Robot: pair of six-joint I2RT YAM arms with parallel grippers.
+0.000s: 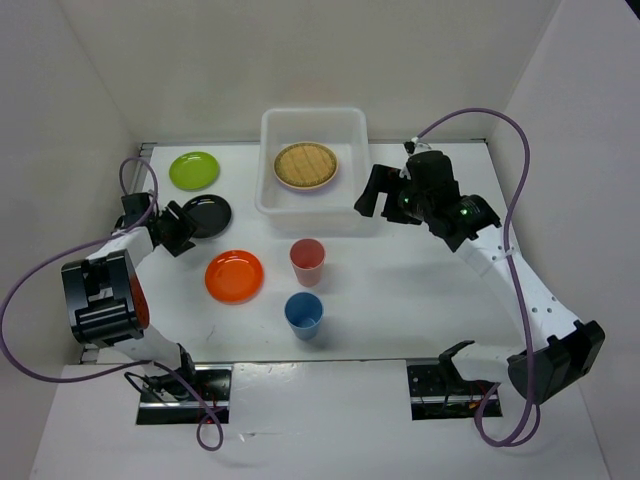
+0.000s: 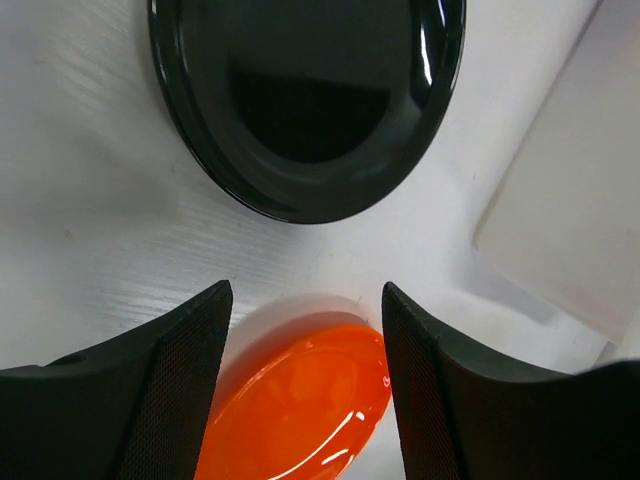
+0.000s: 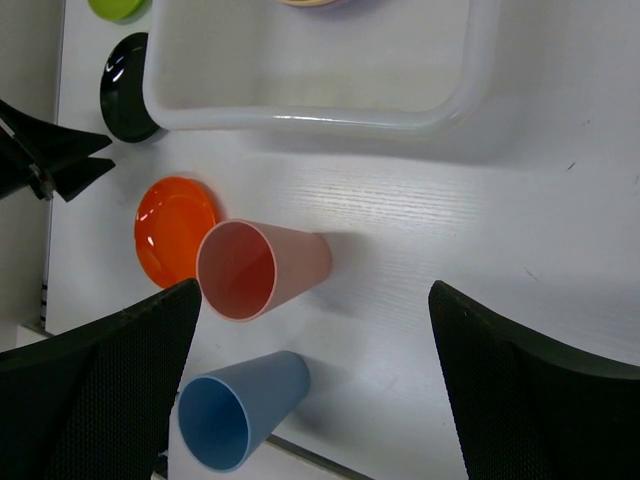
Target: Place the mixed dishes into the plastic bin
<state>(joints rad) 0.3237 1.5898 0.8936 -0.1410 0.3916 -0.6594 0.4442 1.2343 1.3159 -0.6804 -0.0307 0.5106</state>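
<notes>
My left gripper should go down and turn until its open fingers are on either side of the black plate's near rim, and then close, because the plate's rim is below it, beyond its fingers.
The white plastic bin stands at the back centre and holds a woven bamboo plate on a lavender plate. A lime green plate, a black plate and an orange plate lie on the left. A pink cup and a blue cup stand upright in the middle. My left gripper is open and empty, beside the black plate, with the orange plate showing between its fingers. My right gripper is open and empty, beside the bin's right end. The right wrist view shows the pink cup and the blue cup.
White walls enclose the table on the left, back and right. Purple cables loop from both arms. Two black mounting plates sit at the near edge. The bin's corner shows in the left wrist view.
</notes>
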